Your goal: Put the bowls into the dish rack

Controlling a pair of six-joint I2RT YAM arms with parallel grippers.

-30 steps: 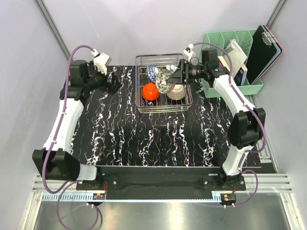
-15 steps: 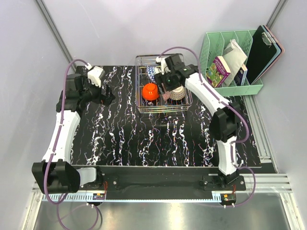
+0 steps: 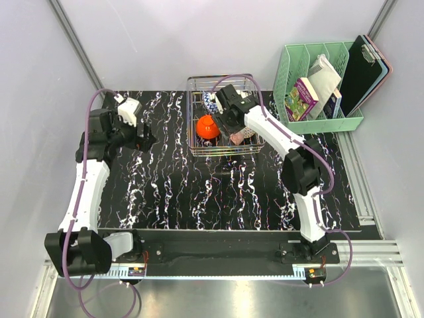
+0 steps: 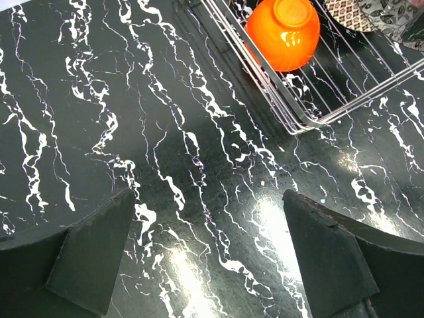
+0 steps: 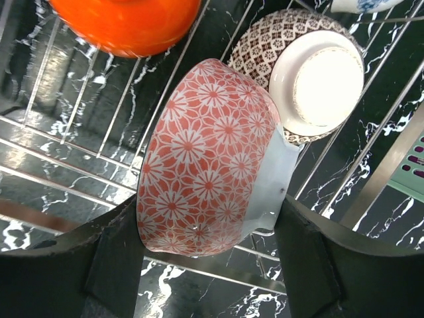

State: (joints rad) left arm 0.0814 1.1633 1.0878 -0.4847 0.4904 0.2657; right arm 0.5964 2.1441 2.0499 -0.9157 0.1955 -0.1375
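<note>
The right gripper moves down next to open wires (image 3: 222, 141) (image 5: 132, 109) beside the orange bowl, to the right of that bowl in the top view, and releases the red-and-white bowl there.
My right gripper (image 5: 207, 202) is shut on a bowl (image 5: 205, 152) with a red-and-white flower pattern. The bowl is tipped on its side, rim against one finger and base against the other, low over the wires of the dish rack (image 5: 59, 172). Four more bowls lie in the rack: a glossy orange one (image 5: 126, 23), a brown net-patterned one (image 5: 265, 46) upside down, and two blue-and-white ones at the back. From above, the right gripper (image 3: 232, 124) is inside the dish rack (image 3: 199, 151) beside the orange bowl (image 3: 207, 126). My left gripper (image 4: 209, 205) stands open over bare tabletop, left of the rack (image 4: 298, 122).
A mint-green slotted organiser (image 3: 322, 119) with books and a clipboard stands right of the rack. The black marbled tabletop (image 3: 199, 192) stretches in front of the rack to the arm bases. Grey walls close in the back and sides.
The right arm has swung left from the organiser side and lowered the flower-patterned bowl into the rack. The left arm has drawn back a little to the left.
</note>
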